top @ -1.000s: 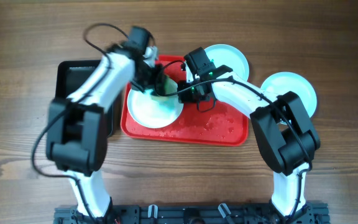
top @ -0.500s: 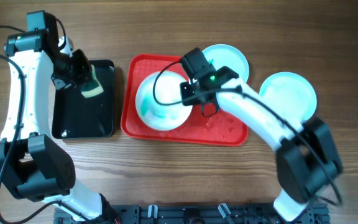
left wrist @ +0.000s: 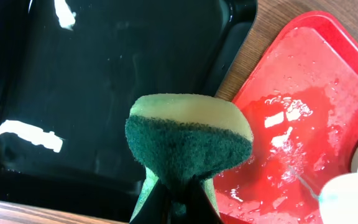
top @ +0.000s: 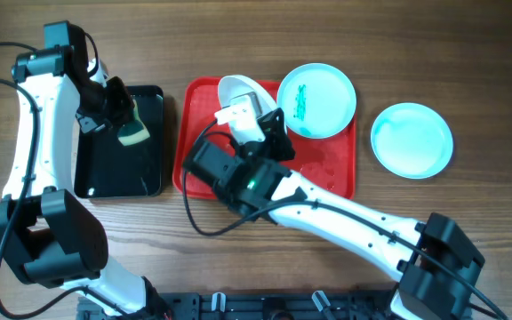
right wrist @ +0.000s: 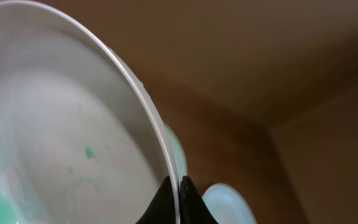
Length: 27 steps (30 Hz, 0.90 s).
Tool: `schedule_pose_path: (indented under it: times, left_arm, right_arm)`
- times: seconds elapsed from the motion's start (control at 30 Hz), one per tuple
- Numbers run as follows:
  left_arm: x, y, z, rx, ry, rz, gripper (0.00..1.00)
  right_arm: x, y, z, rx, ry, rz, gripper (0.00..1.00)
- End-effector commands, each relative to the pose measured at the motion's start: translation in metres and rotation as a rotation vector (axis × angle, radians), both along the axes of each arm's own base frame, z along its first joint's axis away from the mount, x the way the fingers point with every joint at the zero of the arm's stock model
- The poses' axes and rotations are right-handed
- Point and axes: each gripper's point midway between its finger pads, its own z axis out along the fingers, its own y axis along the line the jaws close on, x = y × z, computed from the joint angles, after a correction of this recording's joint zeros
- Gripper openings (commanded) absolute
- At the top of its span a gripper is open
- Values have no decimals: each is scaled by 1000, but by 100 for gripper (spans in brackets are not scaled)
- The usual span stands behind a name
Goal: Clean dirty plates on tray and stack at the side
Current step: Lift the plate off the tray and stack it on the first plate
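Note:
The pale-blue plate lies beside the red tray. My right gripper will next swing past the smeared plate, tilt the held plate flatter and lower it onto the pale-blue plate.
The red tray [top: 327, 178] lies mid-table. My right gripper [top: 256, 123] is shut on the rim of a white plate [top: 238, 93] and holds it tilted up on edge above the tray's left half. In the right wrist view the fingers [right wrist: 180, 194] pinch that rim, and the plate's [right wrist: 61, 137] inner face carries faint teal specks. A second plate [top: 316, 100] with a teal smear lies at the tray's back right. A third pale-blue plate [top: 412, 140] lies on the table to the right. My left gripper [top: 124, 120] is shut on a green-and-yellow sponge [left wrist: 188, 140] above the black tray [left wrist: 104, 81].
The black tray [top: 118, 169] lies left of the red tray and looks wet. The red tray's floor [left wrist: 303, 124] has water drops on it. My right arm stretches across the front of the table from the lower right.
My left arm took the sponge off the plate to above the black tray. My right gripper has lifted the left plate off the tray floor and tipped it on edge.

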Motion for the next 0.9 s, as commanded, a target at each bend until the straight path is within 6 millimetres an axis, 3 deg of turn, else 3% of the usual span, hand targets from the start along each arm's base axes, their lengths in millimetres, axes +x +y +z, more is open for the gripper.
schedule_pose_path:
  times: [0.0,0.17,0.37,0.43,0.47,0.6,0.7,0.87]
  left_arm:
    - [-2,1,-9,7,15,-7,4]
    - [-1,1,-9,8,12,-7,4]
    - [-1,1,-9,8,12,-7,4]
    - [-1,1,-9,8,12,-7,4]
    - [-2,1,-9,7,16,-7,4]
    - [-3,1,-9,6,20,-7,4]
    - [-5,1,-9,5,27,-7,4]
    - [-5,1,-9,5,28,-7,4]
  right_arm:
    - [-8,-4,40,-121,-163,-63,4]
    - [-9,6,51,-165,-179,-58,4]
    - [-7,10,47,-130,-168,-39,4]
    - [-3,22,29,-100,-75,47,4]
    - [-2,31,10,-75,24,123,4]
    - [-2,35,-33,90,241,198,4]
    - [4,13,-46,328,393,154,4]
    - [29,-35,-22,680,526,164,4]
